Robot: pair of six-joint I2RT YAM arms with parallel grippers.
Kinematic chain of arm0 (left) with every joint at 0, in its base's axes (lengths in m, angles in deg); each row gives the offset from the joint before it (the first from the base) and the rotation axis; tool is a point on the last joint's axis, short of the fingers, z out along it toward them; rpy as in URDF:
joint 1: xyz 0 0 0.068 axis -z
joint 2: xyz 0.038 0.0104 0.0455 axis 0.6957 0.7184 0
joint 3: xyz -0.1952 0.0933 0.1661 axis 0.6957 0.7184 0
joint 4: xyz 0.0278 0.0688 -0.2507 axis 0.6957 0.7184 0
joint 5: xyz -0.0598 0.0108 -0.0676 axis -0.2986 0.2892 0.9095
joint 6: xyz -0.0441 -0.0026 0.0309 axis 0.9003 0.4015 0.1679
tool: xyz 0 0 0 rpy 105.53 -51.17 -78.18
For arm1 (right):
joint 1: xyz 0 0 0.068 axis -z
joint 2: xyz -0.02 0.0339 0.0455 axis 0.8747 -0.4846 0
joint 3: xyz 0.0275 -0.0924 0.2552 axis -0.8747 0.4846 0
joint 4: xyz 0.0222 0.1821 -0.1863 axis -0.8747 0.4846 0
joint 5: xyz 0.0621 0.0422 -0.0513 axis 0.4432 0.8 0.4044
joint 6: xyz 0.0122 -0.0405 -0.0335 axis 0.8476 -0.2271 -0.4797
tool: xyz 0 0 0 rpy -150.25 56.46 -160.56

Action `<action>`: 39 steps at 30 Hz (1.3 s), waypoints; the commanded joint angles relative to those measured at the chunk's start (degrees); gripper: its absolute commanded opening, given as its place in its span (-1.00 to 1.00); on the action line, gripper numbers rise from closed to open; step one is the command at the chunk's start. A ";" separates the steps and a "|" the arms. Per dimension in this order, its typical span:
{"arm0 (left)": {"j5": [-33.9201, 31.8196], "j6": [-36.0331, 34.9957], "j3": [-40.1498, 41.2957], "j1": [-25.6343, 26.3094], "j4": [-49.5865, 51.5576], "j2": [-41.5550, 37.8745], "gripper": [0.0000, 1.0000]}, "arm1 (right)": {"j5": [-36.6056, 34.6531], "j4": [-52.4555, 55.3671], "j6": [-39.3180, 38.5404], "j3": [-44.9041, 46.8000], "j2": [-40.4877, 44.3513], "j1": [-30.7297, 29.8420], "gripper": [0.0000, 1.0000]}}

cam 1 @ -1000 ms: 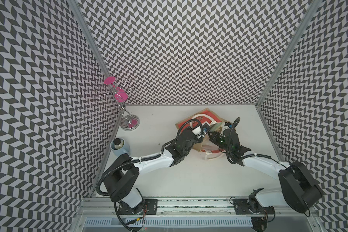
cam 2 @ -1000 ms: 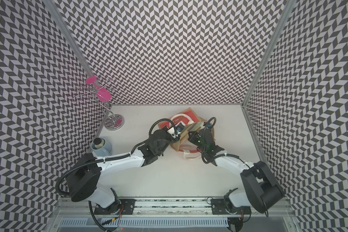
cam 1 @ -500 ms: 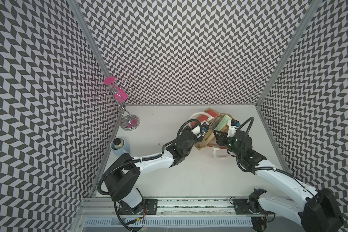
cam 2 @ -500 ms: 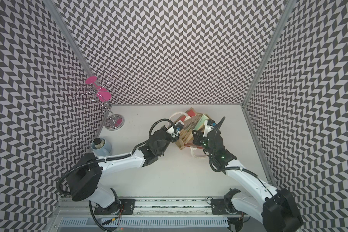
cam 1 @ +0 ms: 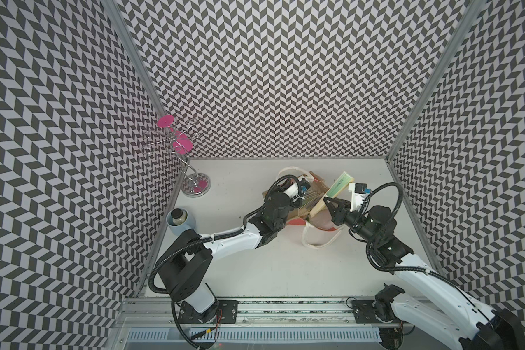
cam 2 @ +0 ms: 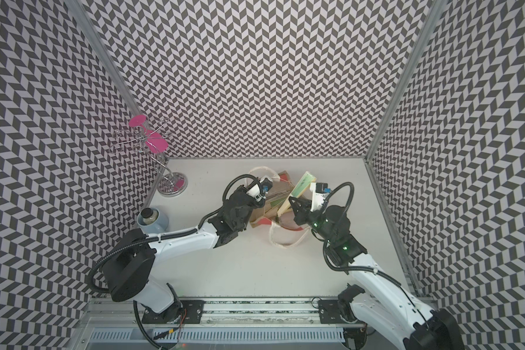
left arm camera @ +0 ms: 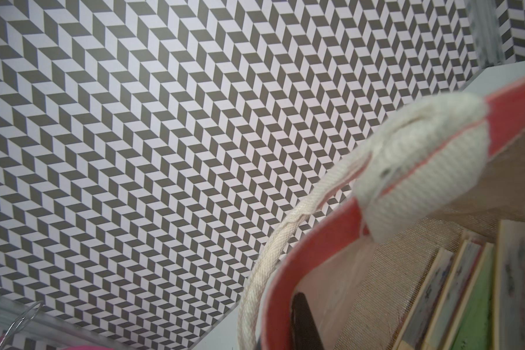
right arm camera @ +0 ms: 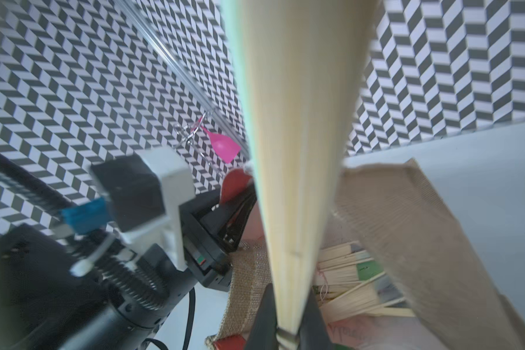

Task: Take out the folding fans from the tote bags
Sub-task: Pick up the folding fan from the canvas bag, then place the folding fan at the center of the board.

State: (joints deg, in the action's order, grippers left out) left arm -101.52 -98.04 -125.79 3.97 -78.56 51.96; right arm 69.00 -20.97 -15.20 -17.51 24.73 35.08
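Observation:
My right gripper moves the fan outward next, lowers it onto the bare tabletop beside the tote bag, below and outward of the gripper, and releases it.
The tote bag (cam 1: 323, 222) is tan jute with a red-orange rim and cream handles, and it sits at the back of the table in both top views (cam 2: 288, 225). My left gripper (cam 1: 300, 198) is shut on the bag's rim (left arm camera: 285, 272); one black finger (left arm camera: 303, 321) shows inside. My right gripper (cam 1: 327, 200) is shut on the narrow end of one closed folding fan (cam 1: 334, 192), pale bamboo with a green edge, which is raised and slants up above the bag's mouth (right arm camera: 297, 151). Several more fans (right arm camera: 352, 272) lie inside the bag (left arm camera: 467, 288).
A wire stand with pink discs (cam 1: 191, 169) is at the back left. A blue-grey cup with a jar in it (cam 1: 180, 218) sits by the left wall. A cream handle loop (cam 1: 315, 242) lies on the table in front of the bag. Patterned walls close three sides.
My right gripper has pulled back from the bag's mouth toward the right and up, drawing one fan out. The bag has stayed in about the same place. The left gripper keeps its hold on the rim.

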 commanded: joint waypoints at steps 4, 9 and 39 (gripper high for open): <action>-4.07 -5.82 -0.52 -3.74 -3.43 -2.08 -1.00 | 0.56 1.99 -1.73 -5.09 4.28 6.42 -1.00; -5.43 -12.77 3.21 -4.71 -8.49 -2.78 -1.00 | 0.22 6.06 -0.75 -9.01 3.93 12.78 -1.00; 19.68 -25.92 19.97 -15.36 -4.07 -17.51 -1.00 | 25.75 11.22 -4.81 -29.96 -52.18 17.33 -1.00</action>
State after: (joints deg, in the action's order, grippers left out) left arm -83.62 -123.86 -107.93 -12.03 -80.35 35.93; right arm 93.02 -9.49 -16.51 -43.65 -24.51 54.84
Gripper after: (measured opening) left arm 0.094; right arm 0.102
